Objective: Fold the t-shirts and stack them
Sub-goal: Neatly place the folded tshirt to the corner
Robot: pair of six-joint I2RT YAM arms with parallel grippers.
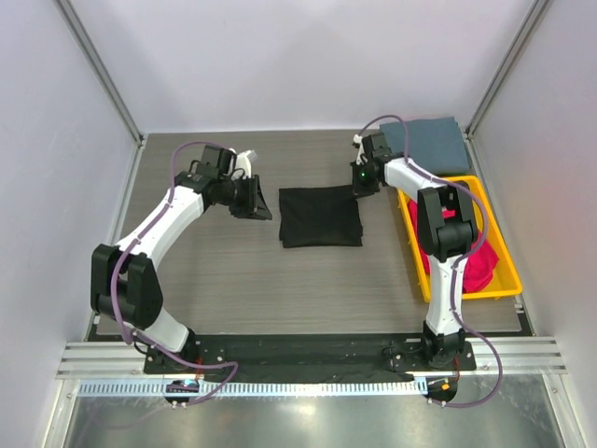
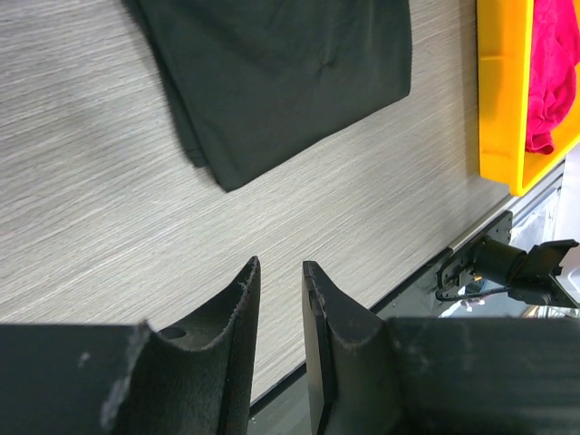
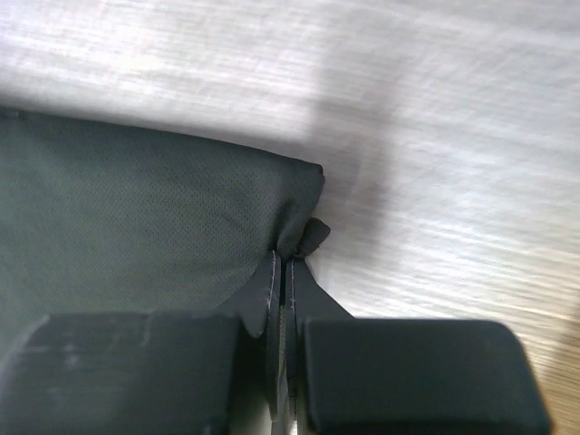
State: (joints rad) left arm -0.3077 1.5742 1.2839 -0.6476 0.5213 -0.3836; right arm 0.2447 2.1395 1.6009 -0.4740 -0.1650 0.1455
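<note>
My right gripper carries the black t-shirt outward and toward the right in the top view next, releasing it over the slate grey-blue t-shirt (image 1: 429, 143), since both lie folded.
A black t-shirt (image 1: 320, 216) lies folded into a square in the middle of the table. My right gripper (image 3: 283, 263) is shut on its far right corner (image 3: 304, 237), the cloth puckered between the jaws. A slate grey-blue t-shirt (image 1: 429, 143) lies folded at the back right. Magenta-red t-shirts (image 1: 478, 261) are bunched in the yellow tray (image 1: 504, 250). My left gripper (image 2: 279, 265) hovers to the left of the black t-shirt (image 2: 281, 72), its jaws a little apart with nothing between them.
The yellow tray (image 2: 500, 91) stands along the table's right side. Grey walls and metal posts enclose the table on the left, back and right. The arms' base rail (image 1: 308, 355) runs along the near edge.
</note>
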